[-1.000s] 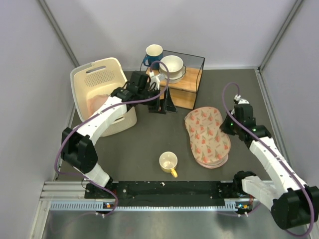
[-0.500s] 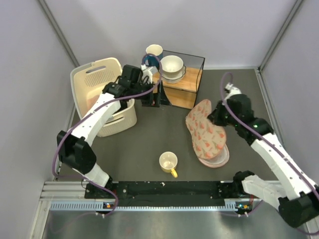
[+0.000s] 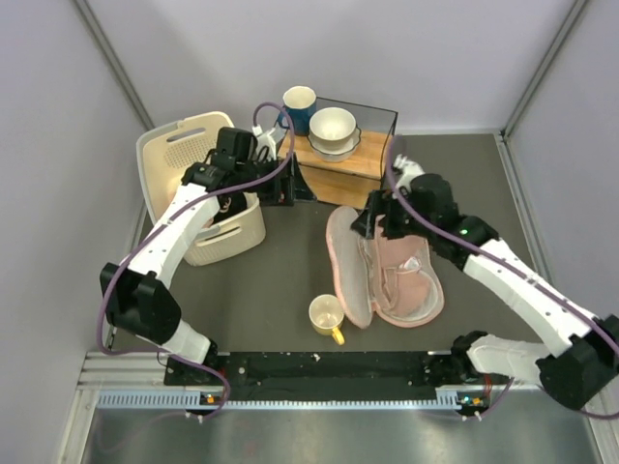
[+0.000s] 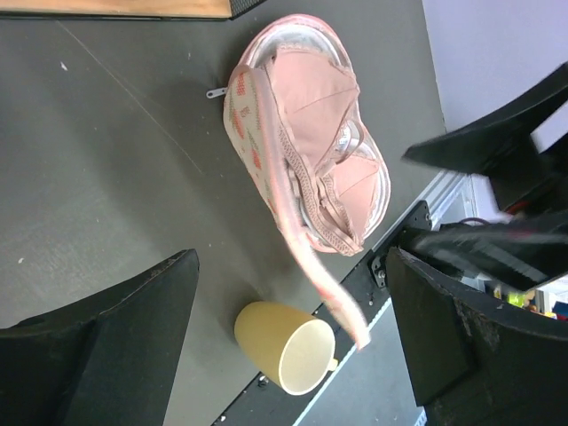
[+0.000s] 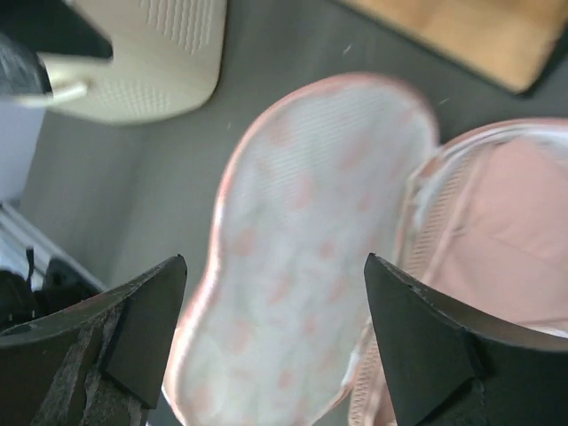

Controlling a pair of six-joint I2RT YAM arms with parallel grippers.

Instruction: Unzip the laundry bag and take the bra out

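Observation:
The bra's lower edge is below my left gripper and to its right in the top view, so I will next move the gripper across and down onto that edge.
The laundry bag lies unzipped, its printed lid flipped over to the left and blurred. The pale pink bra lies in the bag's right half. My right gripper hovers open over the bag's far end with nothing between its fingers. In the right wrist view the lid's white mesh inside fills the gap between the fingers of the right gripper, with the bra at the right. My left gripper stands open beside the basket and holds nothing.
A yellow mug stands just left of the bag's near end. A cream basket sits at the left. Behind is a wooden box with a white bowl, and a blue mug.
The right gripper lifted the bag's lid, swung it over to the left and let go, now open. The bra is uncovered. The left arm drew back toward the basket.

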